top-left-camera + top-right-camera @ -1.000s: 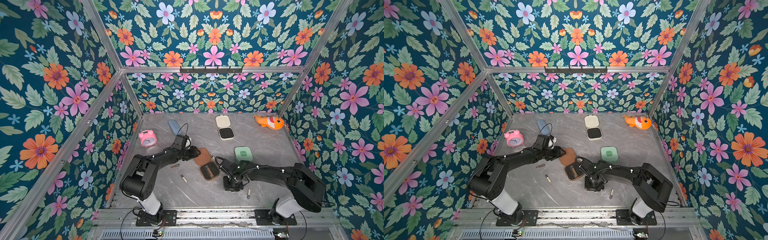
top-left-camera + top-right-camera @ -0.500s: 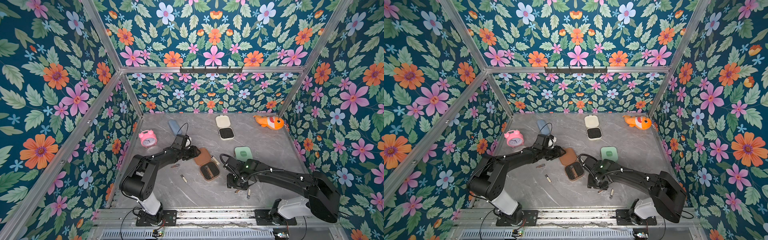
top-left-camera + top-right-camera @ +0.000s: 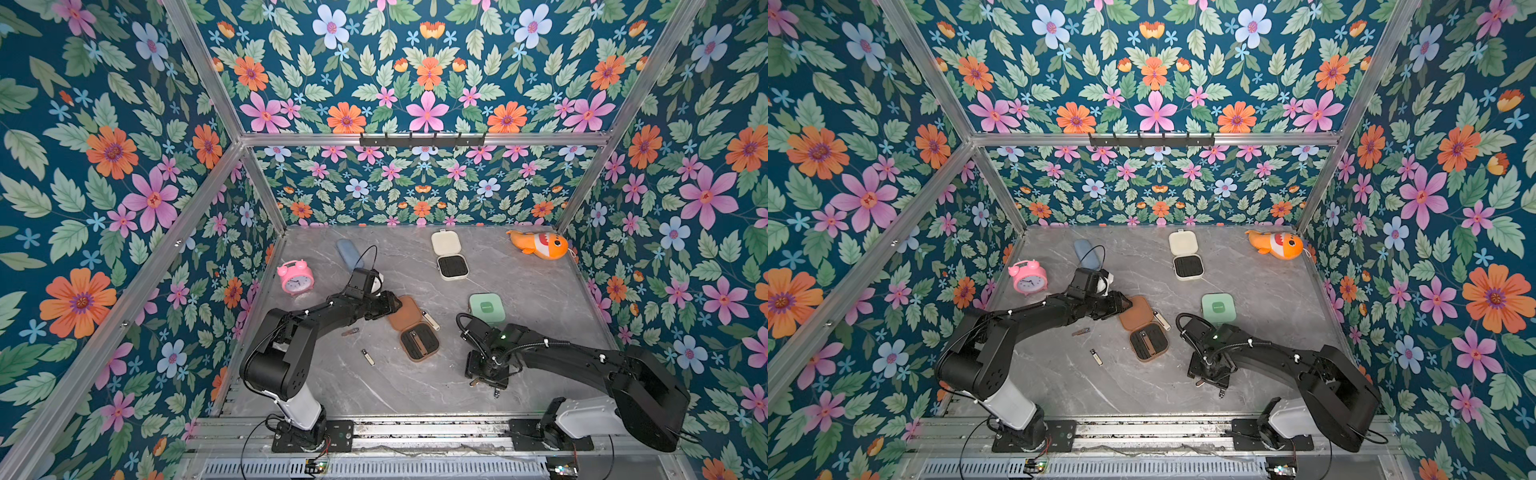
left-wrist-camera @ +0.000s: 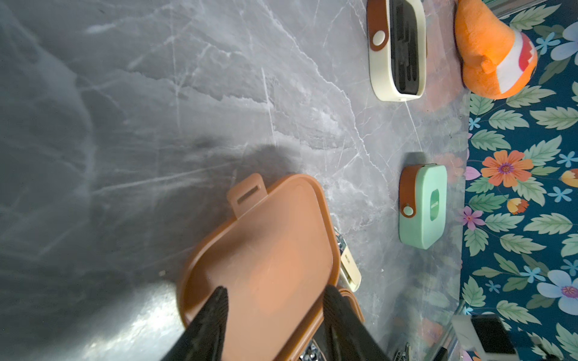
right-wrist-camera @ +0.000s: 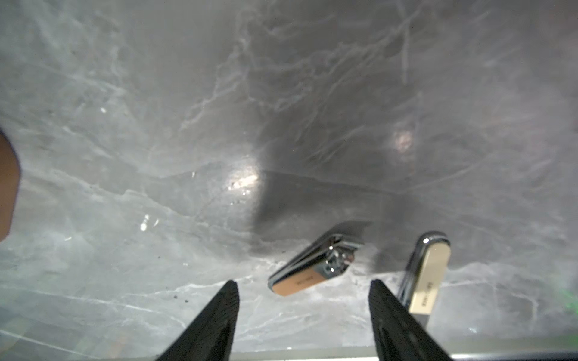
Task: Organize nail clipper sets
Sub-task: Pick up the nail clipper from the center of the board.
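Observation:
The brown-tagged clipper (image 5: 310, 270) lies just outward of the fingers. Next, my right gripper eases outward onto it, away from the beige clipper (image 5: 428, 278) beside one finger, and closes.
The brown case lies open, lid (image 3: 405, 313) beside its black-lined base (image 3: 419, 343), which holds a clipper. My left gripper (image 4: 276, 300) is open, its fingertips (image 4: 219, 300) spread over the lid (image 4: 275, 243). The cream case (image 3: 452, 266) lies open at the back. The mint case (image 3: 487, 307) is closed. My right gripper (image 5: 301, 290) is open low over the table near the front. A brown-tagged clipper (image 5: 309, 272) lies just past its tips. A beige clipper (image 5: 428, 278) lies beside one finger. Loose clippers (image 3: 368, 357) (image 3: 350, 331) (image 3: 430, 320) lie around the brown case.
A pink alarm clock (image 3: 295, 277) and a blue pouch (image 3: 349, 253) sit at the back left. An orange fish plush (image 3: 540, 245) lies in the back right corner. Floral walls close in three sides; a metal rail (image 3: 415, 428) runs along the front.
My right gripper has moved to the right, away from the brown case, and its jaws have spread. The left arm has not moved.

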Robot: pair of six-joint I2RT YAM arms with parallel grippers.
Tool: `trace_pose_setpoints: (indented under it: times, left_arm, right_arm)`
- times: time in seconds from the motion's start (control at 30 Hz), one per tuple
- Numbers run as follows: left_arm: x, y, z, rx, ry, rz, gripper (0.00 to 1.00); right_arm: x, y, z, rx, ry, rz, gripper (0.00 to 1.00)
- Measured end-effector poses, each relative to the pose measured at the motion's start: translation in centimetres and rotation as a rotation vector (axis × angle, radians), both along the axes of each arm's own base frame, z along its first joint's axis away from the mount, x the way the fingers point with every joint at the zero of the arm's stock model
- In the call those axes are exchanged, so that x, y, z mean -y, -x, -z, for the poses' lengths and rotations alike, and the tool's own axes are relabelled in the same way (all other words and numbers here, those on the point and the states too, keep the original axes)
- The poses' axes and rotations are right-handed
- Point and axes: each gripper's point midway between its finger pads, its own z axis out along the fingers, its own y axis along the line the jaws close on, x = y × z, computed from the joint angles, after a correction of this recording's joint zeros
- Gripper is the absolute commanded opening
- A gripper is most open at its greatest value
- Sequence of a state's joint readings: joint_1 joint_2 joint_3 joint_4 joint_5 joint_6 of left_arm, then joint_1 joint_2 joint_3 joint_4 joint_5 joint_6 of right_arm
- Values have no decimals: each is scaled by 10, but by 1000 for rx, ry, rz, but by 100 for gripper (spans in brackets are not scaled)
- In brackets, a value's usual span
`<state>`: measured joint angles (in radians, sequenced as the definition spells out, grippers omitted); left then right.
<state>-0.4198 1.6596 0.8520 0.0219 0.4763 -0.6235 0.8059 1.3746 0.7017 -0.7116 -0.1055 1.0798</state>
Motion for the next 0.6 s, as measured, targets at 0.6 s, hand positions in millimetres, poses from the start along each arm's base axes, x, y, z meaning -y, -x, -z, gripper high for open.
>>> trace_pose_setpoints:
  times: [0.6]
  left_arm:
    - [-2, 4, 8, -20, -2, 5, 52]
  right_arm:
    - [-25, -34, 3, -33, 64, -120, 42]
